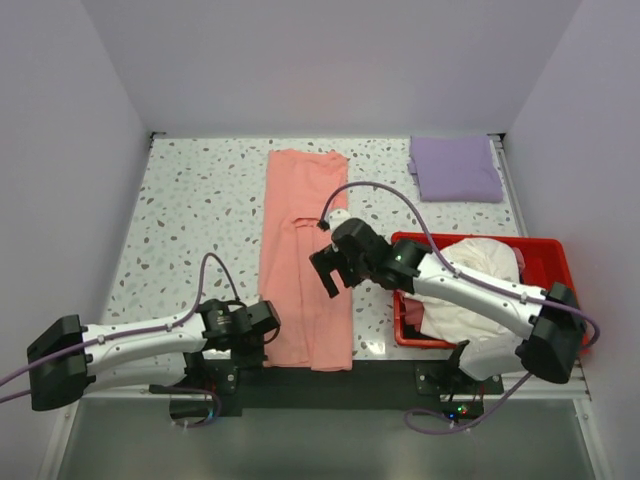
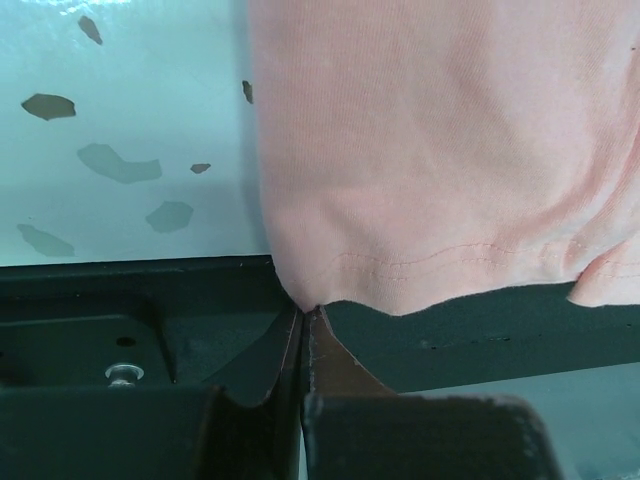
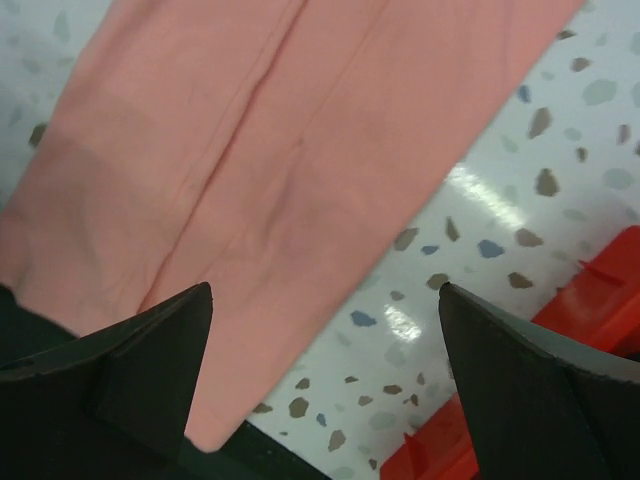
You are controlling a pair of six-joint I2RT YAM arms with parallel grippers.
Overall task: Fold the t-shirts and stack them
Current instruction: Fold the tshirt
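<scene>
The robot's right gripper should next move back and down onto the folded t-shirt's near corner (image 1: 348,367) (image 3: 209,438) on the bin's side, since that corner lies below and closer to the robot's base.
A salmon-pink t-shirt (image 1: 305,230) lies folded lengthwise as a long strip down the middle of the table. My left gripper (image 1: 268,325) sits at its near left corner. In the left wrist view the fingertips (image 2: 305,310) are pressed together, pinching the hem corner of the pink cloth (image 2: 440,150). My right gripper (image 1: 328,272) hovers open over the strip's right edge, with pink cloth (image 3: 250,150) and bare table between its fingers (image 3: 325,290). A folded lavender t-shirt (image 1: 455,168) rests at the far right.
A red bin (image 1: 550,255) stands at the right under the right arm, holding a crumpled cream-white t-shirt (image 1: 475,275). Its red corner (image 3: 600,290) shows near my right finger. The black base plate (image 2: 120,300) runs along the near table edge.
</scene>
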